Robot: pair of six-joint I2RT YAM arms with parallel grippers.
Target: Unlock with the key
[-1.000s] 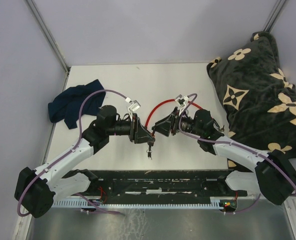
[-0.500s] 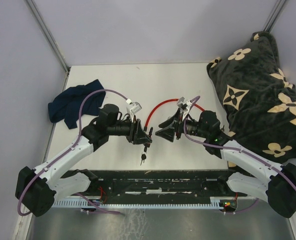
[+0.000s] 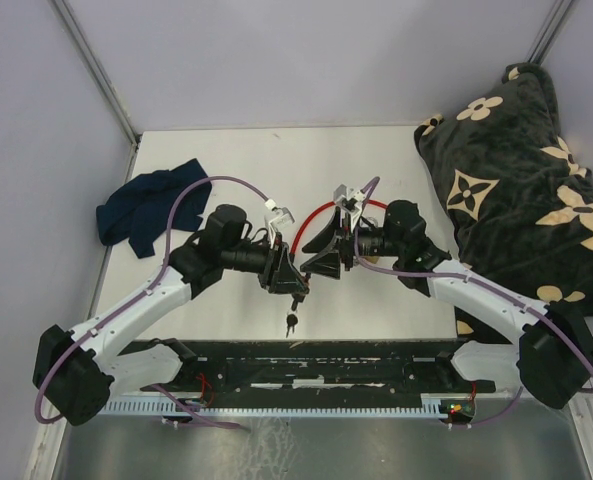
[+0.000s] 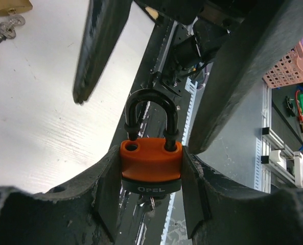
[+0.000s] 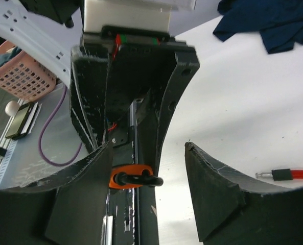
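My left gripper tilts its fingers downward next and lowers the padlock, its shackle leg already out, to release it on the tabletop further outward, beside the end of the red cable.
My left gripper (image 4: 151, 176) is shut on an orange and black padlock (image 4: 151, 161), gripping its body from both sides with the shackle (image 4: 151, 104) pointing away. The shackle's left leg stands above an empty hole. A key (image 4: 150, 204) sits in the underside of the padlock, and in the top view it hangs below the padlock at mid-table (image 3: 291, 322). My right gripper (image 5: 148, 153) is open and faces the left one. The shackle (image 5: 140, 179) lies between its fingers, close to the left finger (image 5: 87, 194), with nothing gripped.
A blue cloth (image 3: 141, 210) lies at the left. A black flowered cushion (image 3: 521, 180) fills the right side. A red cable (image 3: 321, 212) loops behind the grippers. A brass padlock (image 4: 8, 6) and loose keys (image 4: 5, 28) lie on the table. A black rail (image 3: 316, 365) runs along the near edge.
The right gripper's jaws have opened wider, and it has drawn back then closed in on the shackle again. The left gripper keeps its hold on the padlock. The key hangs slightly lower.
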